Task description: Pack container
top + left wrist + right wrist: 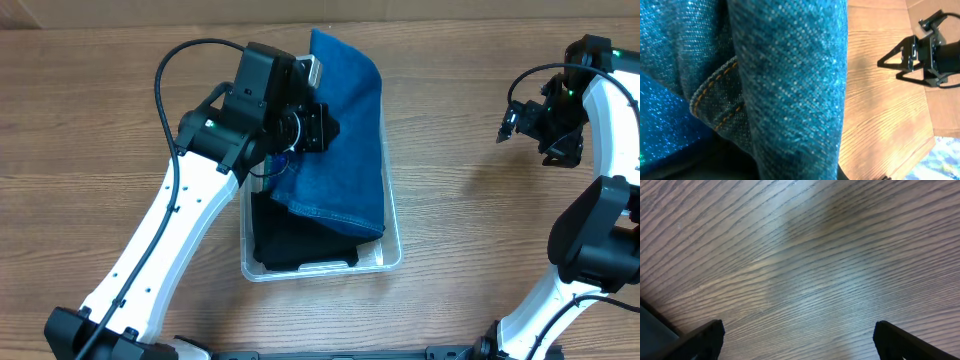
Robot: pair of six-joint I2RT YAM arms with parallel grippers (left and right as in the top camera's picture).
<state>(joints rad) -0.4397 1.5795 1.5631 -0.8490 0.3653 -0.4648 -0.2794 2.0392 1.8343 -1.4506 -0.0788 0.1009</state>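
I will move my left gripper down toward the container's inside (323, 158) before I let go of the blue denim cloth.
The clear plastic container (394, 252) stands mid-table with a folded black cloth (295, 242) lying in its near part. A blue denim cloth (350, 130) drapes over the container's far and right part and hangs down onto the black cloth. My left gripper (322, 128) is at the denim's left edge, shut on it. The denim (790, 75) fills the left wrist view and hides the fingers. My right gripper (512, 122) is open and empty over bare table at the far right. Its two fingertips (800, 330) are spread wide above the wood.
The wooden table (470, 200) lies bare between the container and the right arm. The right gripper also shows in the left wrist view (907, 55). The left arm (170, 210) crosses the table's left side.
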